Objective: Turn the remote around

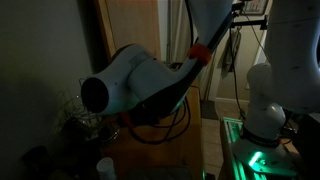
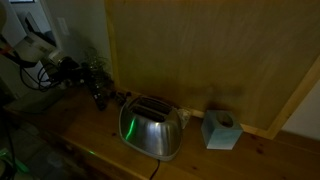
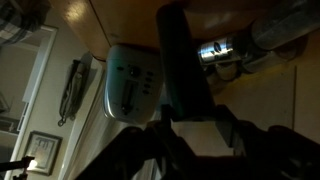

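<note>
The remote still slants between my fingers. Next, my gripper lowers, tilts, lays it flat on the wooden counter (image 2: 97, 111) beside the toaster and releases it.
In the wrist view the remote (image 3: 180, 60) is a slim dark bar that sticks out from between my fingers and runs up past the toaster. My gripper (image 3: 197, 120) is shut on one end of it, with one finger (image 3: 166, 125) on each side. In an exterior view the dark gripper (image 2: 92, 88) hangs over the left end of the wooden counter, and the remote shows there as a dark bar that hangs down from it. In the other exterior view my own white arm link (image 1: 125, 80) hides the gripper and the remote.
A shiny toaster (image 2: 150, 128) stands on the wooden counter (image 2: 80, 135), with a pale blue box (image 2: 220, 130) to its right. A tall wooden panel (image 2: 200, 50) backs the counter. A wire rack (image 1: 75, 110) and cables sit near the arm. The room is dim.
</note>
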Available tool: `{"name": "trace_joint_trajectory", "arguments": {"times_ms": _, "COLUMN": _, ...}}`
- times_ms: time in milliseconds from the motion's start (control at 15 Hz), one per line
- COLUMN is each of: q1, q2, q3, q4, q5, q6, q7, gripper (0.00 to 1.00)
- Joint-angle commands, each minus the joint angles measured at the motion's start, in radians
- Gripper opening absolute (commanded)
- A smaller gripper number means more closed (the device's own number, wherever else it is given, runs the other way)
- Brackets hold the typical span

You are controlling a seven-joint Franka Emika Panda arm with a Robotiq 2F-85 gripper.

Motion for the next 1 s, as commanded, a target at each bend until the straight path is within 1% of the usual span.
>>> {"name": "trace_joint_trajectory", "arguments": {"times_ms": 0, "q1": -0.010, "q2": -0.077, "q3": -0.016, "q4": -0.064, "q5": 0.082, "q6": 0.054, "q7": 0.007, "gripper": 0.24}}
{"name": "trace_joint_trajectory", "arguments": {"times_ms": 333, "q1": -0.019, "q2": -0.170, "q3": -0.033, "q4": -0.171, "q5": 0.130, "q6": 0.104, "q7": 0.012, "gripper": 0.24}}
{"name": "trace_joint_trajectory", "arguments": {"times_ms": 400, "q1": -0.014, "q2": -0.149, "q3": -0.032, "q4": -0.143, "q5": 0.134, "q6": 0.099, "q7": 0.013, "gripper": 0.24}}
{"name": "trace_joint_trajectory", "arguments": {"times_ms": 533, "q1": -0.018, "q2": -0.175, "q3": -0.035, "q4": -0.169, "q5": 0.141, "q6": 0.133, "q7": 0.014, "gripper": 0.24}}
{"name": "trace_joint_trajectory", "arguments": {"times_ms": 933, "q1": -0.021, "q2": -0.175, "q3": -0.040, "q4": -0.160, "q5": 0.172, "q6": 0.251, "q7": 0.010, "gripper": 0.24}}
